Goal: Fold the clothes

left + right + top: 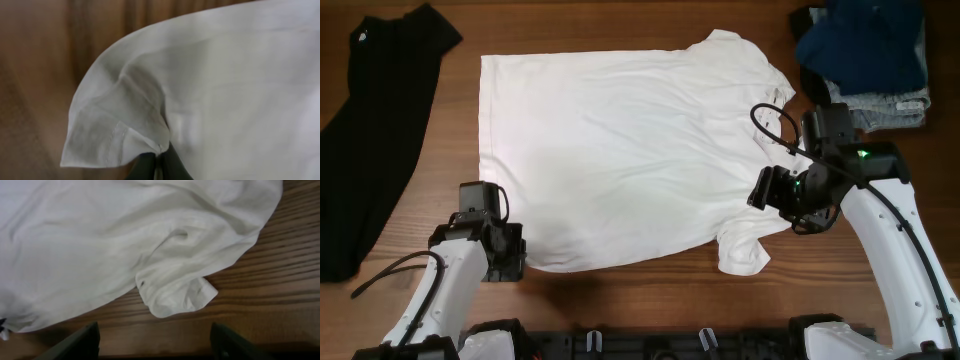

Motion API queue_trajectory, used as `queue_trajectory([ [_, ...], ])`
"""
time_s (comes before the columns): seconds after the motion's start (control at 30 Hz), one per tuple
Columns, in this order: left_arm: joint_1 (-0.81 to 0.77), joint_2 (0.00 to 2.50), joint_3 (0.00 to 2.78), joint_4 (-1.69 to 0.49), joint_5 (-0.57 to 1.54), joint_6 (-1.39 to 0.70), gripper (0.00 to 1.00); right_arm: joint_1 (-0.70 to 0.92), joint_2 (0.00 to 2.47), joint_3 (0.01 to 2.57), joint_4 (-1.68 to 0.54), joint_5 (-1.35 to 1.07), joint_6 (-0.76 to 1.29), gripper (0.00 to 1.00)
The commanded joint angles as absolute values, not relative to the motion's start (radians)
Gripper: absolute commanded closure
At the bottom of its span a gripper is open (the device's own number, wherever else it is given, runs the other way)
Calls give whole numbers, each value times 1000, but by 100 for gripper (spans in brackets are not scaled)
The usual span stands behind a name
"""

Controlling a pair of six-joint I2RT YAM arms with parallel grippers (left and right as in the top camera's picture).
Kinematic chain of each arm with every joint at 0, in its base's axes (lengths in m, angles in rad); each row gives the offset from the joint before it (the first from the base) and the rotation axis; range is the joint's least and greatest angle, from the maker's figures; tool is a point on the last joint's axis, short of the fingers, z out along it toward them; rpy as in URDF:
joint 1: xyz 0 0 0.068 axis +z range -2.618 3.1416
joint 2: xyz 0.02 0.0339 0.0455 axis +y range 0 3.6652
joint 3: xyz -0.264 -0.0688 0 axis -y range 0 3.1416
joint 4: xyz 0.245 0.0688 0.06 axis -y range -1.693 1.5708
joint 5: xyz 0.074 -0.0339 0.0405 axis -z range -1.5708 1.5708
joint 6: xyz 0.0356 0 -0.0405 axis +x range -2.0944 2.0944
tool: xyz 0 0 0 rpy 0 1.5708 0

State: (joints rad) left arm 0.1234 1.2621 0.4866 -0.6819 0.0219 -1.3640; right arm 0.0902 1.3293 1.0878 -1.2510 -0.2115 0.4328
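The open fingers of my right gripper should go back and down around the near sleeve's edge (730,264) (159,311) next, because it sticks out onto bare wood below and back from the gripper.
The white T-shirt (620,150) lies spread flat on the wooden table with a plain side up; no lettering shows. My left gripper (512,252) is at the shirt's near-left hem corner. In the left wrist view its fingers (159,161) are shut on the fabric of that corner (115,125), which is bunched and lifted a little. My right gripper (762,190) is at the shirt's right side, by the near sleeve (742,250). In the right wrist view its fingers (157,342) are wide open and empty over bare wood, just short of the sleeve's edge (175,297).
A long black garment (370,130) lies along the table's left side. Folded navy-blue and pale denim pieces (865,50) are stacked at the far right corner. Bare wood (620,295) shows along the front edge.
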Motion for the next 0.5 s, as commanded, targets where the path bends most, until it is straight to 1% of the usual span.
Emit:
queue_trajectory([
  [0.0,133,1291,442,-614,-46,-1369,96,101,1338,1010,-1269,-296,448,31],
  [0.17,133,1291,442,-565,-47,-1365,96,160,1338,915,-1245,-333,452,39],
  [0.3,133,1291,442,-541,-51,-1365,96,291,1338,901,-1189,-327,472,41],
  [0.47,133,1291,442,-534,-50,-1365,96,468,1356,901,-1153,-175,567,41],
])
